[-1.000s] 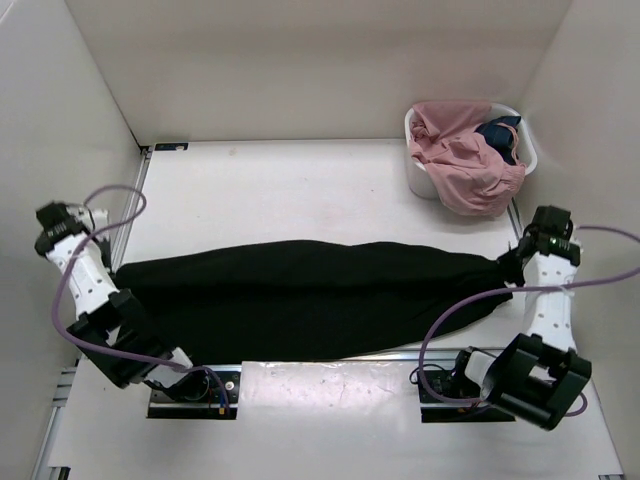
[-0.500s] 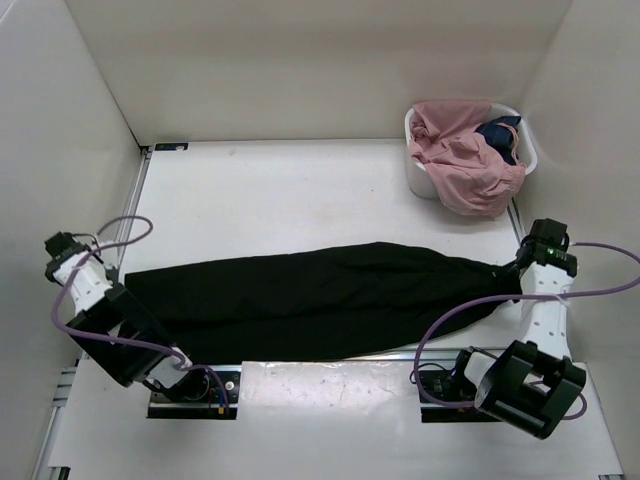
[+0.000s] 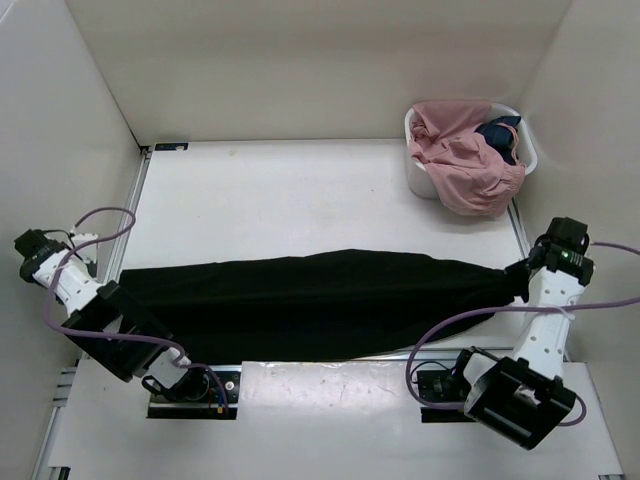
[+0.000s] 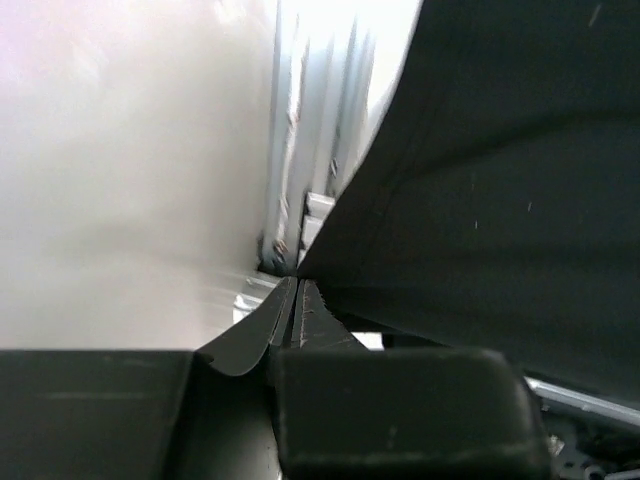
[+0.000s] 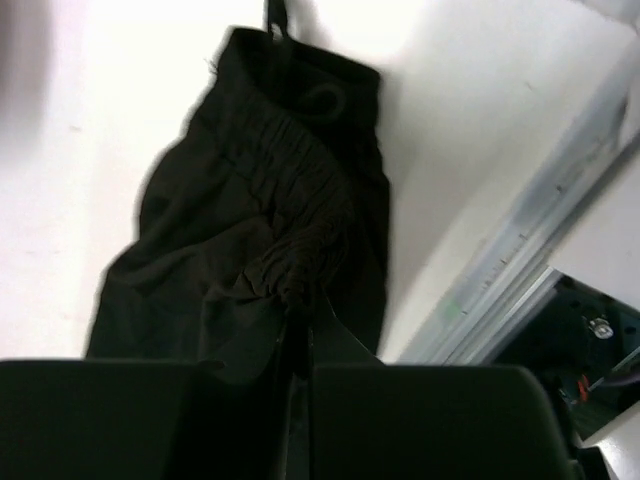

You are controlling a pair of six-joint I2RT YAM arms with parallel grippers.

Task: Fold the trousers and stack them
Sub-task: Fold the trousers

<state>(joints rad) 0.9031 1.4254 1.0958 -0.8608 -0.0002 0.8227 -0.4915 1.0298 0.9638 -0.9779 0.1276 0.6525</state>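
Observation:
The right gripper goes down back toward the metal bar next and lets go of the trousers' waistband end. The white tabletop there is below and back of it.
The black trousers [image 3: 310, 305] lie stretched left to right across the near part of the table. My left gripper [image 3: 113, 291] is shut on their left end, and in the left wrist view the fabric [image 4: 500, 180] runs taut up and away from the closed jaws of that gripper [image 4: 293, 300]. At the other end my right gripper [image 3: 519, 279] is shut on the gathered waistband. In the right wrist view the bunched cloth [image 5: 270, 220] hangs from that gripper [image 5: 300, 315] onto the white table.
A white basket [image 3: 418, 176] stands at the back right, holding a pink garment [image 3: 465, 160] and a small dark blue garment [image 3: 500, 135]. White walls close in both sides. A metal rail [image 3: 330, 358] runs along the near edge by the arm bases.
Both grippers have moved outward and toward the near edge while holding the trousers. The fabric has been pulled longer and flatter, and the left wrist has swung further left.

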